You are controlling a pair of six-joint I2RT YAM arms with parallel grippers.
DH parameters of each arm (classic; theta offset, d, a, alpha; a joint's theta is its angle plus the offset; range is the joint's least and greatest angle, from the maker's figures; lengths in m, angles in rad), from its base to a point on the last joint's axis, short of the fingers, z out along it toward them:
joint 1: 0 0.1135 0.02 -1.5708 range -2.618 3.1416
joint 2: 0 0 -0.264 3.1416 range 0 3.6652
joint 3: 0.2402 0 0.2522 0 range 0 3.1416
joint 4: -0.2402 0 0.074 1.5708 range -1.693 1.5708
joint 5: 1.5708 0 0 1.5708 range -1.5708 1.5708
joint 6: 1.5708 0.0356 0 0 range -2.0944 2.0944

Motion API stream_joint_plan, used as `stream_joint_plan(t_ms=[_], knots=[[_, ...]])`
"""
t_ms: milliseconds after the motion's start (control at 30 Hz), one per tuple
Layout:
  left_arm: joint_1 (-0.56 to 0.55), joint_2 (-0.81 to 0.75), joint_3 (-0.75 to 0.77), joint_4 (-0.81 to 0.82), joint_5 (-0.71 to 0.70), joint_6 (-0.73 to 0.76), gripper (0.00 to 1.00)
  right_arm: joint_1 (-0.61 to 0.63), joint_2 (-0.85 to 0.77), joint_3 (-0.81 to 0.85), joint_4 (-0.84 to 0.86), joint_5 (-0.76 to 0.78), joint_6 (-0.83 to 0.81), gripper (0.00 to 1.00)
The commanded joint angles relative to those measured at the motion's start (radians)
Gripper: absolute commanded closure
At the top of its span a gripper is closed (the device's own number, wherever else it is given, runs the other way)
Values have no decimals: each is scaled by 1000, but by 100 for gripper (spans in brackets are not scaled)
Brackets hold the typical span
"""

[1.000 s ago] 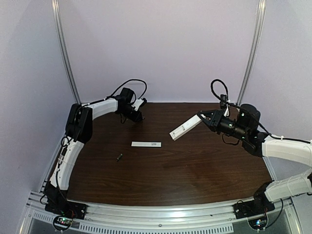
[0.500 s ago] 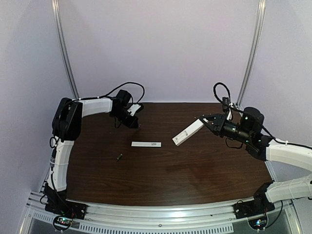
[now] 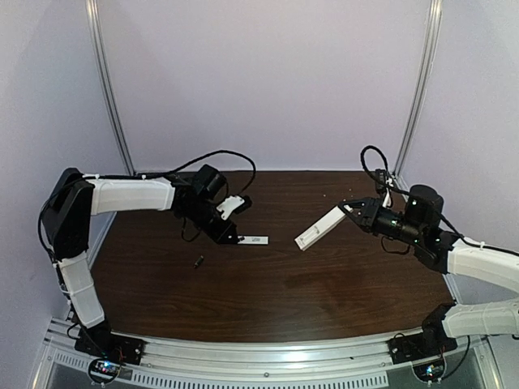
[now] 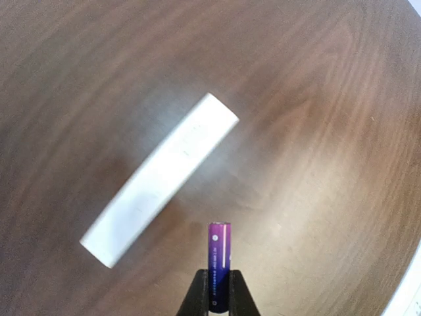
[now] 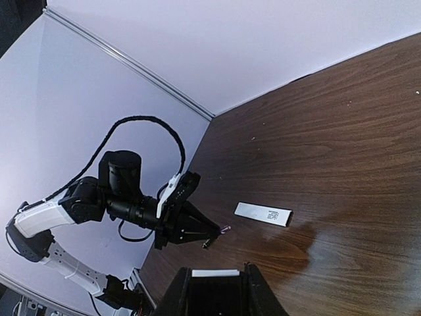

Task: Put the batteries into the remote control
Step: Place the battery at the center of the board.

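Observation:
My left gripper is above the bare table beside the white strip, which lies farther from my base, so next it will move back and down to let go of the bluish-purple battery there.
My left gripper (image 3: 233, 236) is shut on a bluish-purple battery (image 4: 219, 262) that sticks out past its fingertips, and hovers over the bare table beside the flat white strip (image 3: 253, 240). The same battery shows in the right wrist view (image 5: 225, 229). A second dark battery (image 3: 198, 261) lies on the table to the near left; it also shows in the right wrist view (image 5: 206, 244). My right gripper (image 3: 350, 212) is shut on the white remote control (image 3: 318, 228), held tilted above the table right of centre. In the right wrist view only the remote's end (image 5: 210, 272) shows between the fingers.
The flat white strip lies blurred beyond the left gripper in the left wrist view (image 4: 161, 178) and shows in the right wrist view (image 5: 263, 214). The dark wooden table (image 3: 284, 292) is walled by lilac panels at the back and sides.
My left arm has swung from the far back left toward the centre, carrying the battery close to the strip. My right gripper has shifted slightly right and lower with the remote.

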Motion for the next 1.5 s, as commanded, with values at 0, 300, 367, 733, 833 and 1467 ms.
stream_joint_plan(t_ms=[0,300,367,733,833,1467], knots=[[-77,-78,-129,55,-3,-114,100,-9,-14,-36,-5,6,-18,100],[-160,-98,-244,180,-58,-267,100,-7,47,-99,76,10,12,100],[-176,-87,-251,197,-66,-286,100,-5,72,-120,117,13,26,100],[-195,-33,-256,247,-66,-359,100,18,163,-136,211,32,42,100],[-194,-20,-251,245,-75,-383,100,20,170,-137,216,33,41,100],[-196,37,-209,177,-147,-570,73,20,171,-136,214,34,30,100]])
